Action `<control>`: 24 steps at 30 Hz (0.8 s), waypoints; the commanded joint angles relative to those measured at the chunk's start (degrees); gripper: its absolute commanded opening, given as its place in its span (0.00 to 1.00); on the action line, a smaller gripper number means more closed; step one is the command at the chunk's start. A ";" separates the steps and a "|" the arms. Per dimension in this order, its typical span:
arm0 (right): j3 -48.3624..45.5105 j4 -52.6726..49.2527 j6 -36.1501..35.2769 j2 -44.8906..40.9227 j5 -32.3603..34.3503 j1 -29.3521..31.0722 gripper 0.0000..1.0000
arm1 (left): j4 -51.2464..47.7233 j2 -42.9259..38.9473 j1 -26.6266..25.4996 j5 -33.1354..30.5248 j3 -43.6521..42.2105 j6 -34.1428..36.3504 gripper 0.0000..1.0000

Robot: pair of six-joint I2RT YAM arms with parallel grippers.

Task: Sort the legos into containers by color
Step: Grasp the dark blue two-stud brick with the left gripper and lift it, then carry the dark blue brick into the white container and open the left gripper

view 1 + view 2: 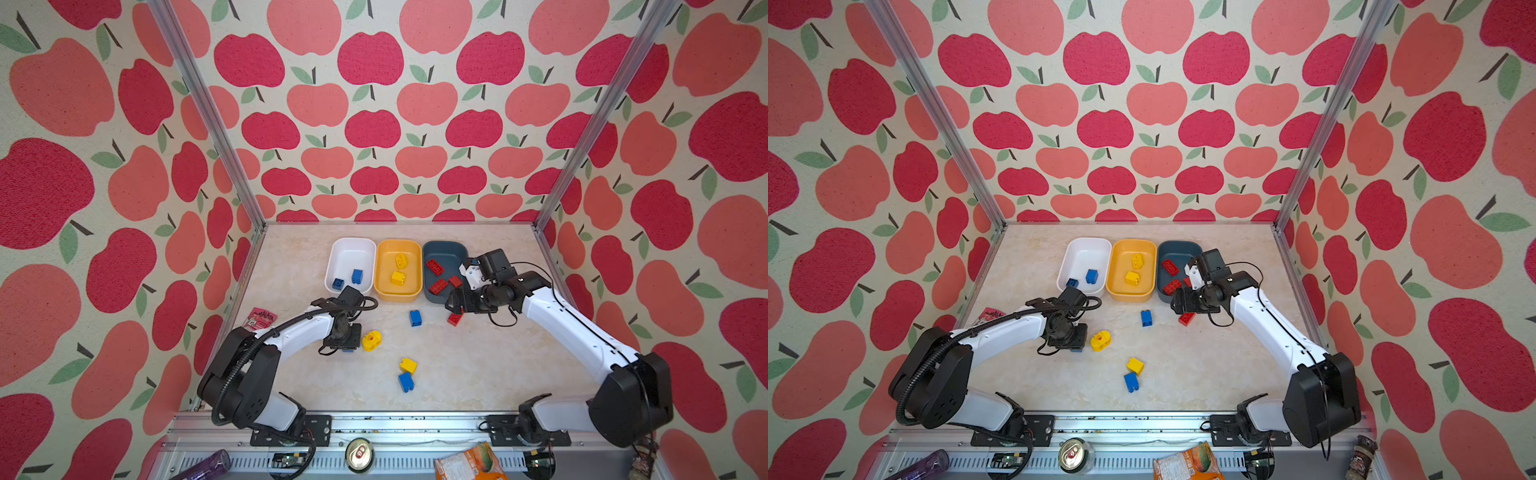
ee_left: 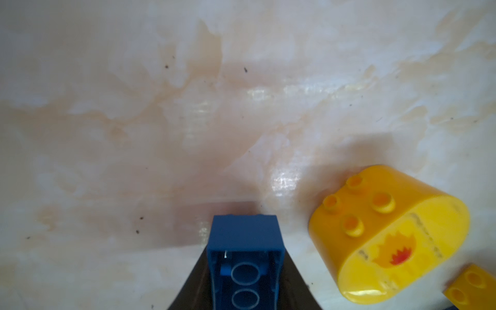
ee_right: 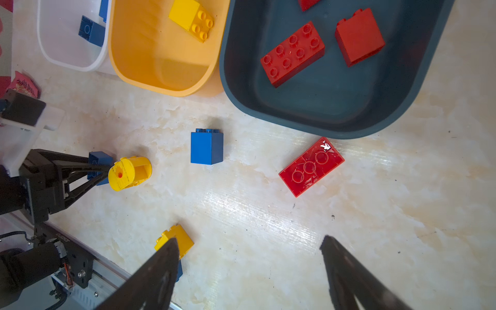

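Observation:
The blue brick in my left gripper should be lifted next, carried outward over the white tub (image 1: 351, 249) holding blue bricks, and released.
My left gripper (image 2: 245, 279) is shut on a blue brick (image 2: 245, 241), low over the table beside the rounded yellow piece (image 1: 371, 340). Open and empty, my right gripper (image 3: 248, 247) hovers near a loose red brick (image 3: 311, 166) in front of the slate blue tub (image 1: 444, 249), which holds red bricks. The white tub (image 1: 351, 249) holds two blue bricks. In the yellow-orange tub (image 1: 399, 247) lie two yellow ones. Loose on the table are a blue brick (image 1: 415, 318), a yellow brick (image 1: 408, 365) and another blue brick (image 1: 406, 382).
A flat red wrapper (image 1: 260, 319) lies by the left wall. On the front rail sit a silver can (image 1: 359, 454), an orange packet (image 1: 469, 463) and a purple bottle (image 1: 208, 465). Apple-patterned walls close in three sides.

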 commanded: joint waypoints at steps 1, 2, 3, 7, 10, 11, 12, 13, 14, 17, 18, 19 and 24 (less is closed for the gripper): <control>-1.00 0.67 1.41 -1.59 -1.50 -0.41 0.86 | -1.84 -3.69 0.16 -2.94 1.05 -1.51 0.26; -1.07 0.73 1.45 -1.73 -1.58 -0.53 0.86 | -2.01 -4.55 0.25 -3.30 1.57 -1.57 0.26; -1.16 0.75 1.50 -1.93 -1.65 -0.54 0.86 | -2.18 -5.57 0.40 -3.91 2.27 -1.63 0.26; -1.44 0.93 1.75 -2.66 -2.07 -0.48 0.86 | -1.49 -8.34 1.59 -6.42 6.06 -0.28 0.25; -1.72 1.27 2.08 -3.15 -2.37 -0.52 0.86 | 0.08 -8.07 4.17 -6.40 9.53 1.84 0.25; -1.87 1.41 2.15 -3.33 -2.50 -0.53 0.86 | 0.65 -7.50 5.04 -6.24 10.96 2.32 0.25; -2.02 1.49 2.33 -3.51 -2.56 -0.53 0.86 | 1.38 -6.69 6.03 -5.95 12.55 3.13 0.25; -2.19 1.48 2.47 -3.77 -2.63 -0.49 0.86 | 2.07 -5.63 6.79 -5.72 14.20 3.95 0.25; -2.29 1.58 2.53 -3.90 -2.66 -0.53 0.86 | 2.61 -4.72 7.36 -5.60 15.88 4.78 0.25; -2.83 1.80 2.82 -4.59 -2.91 -0.49 0.86 | 3.59 -0.10 8.77 -5.71 22.06 7.71 0.25; -3.00 1.89 2.96 -4.77 -2.99 -0.53 0.86 | 3.66 1.78 9.30 -5.58 24.26 8.65 0.25; -3.06 1.98 3.13 -5.05 -3.11 -0.56 0.86 | 3.89 3.62 9.75 -5.41 26.33 9.56 0.25; -3.68 2.29 3.67 -6.14 -3.25 -0.56 0.86 | 4.72 12.09 11.89 -5.33 34.11 12.85 0.25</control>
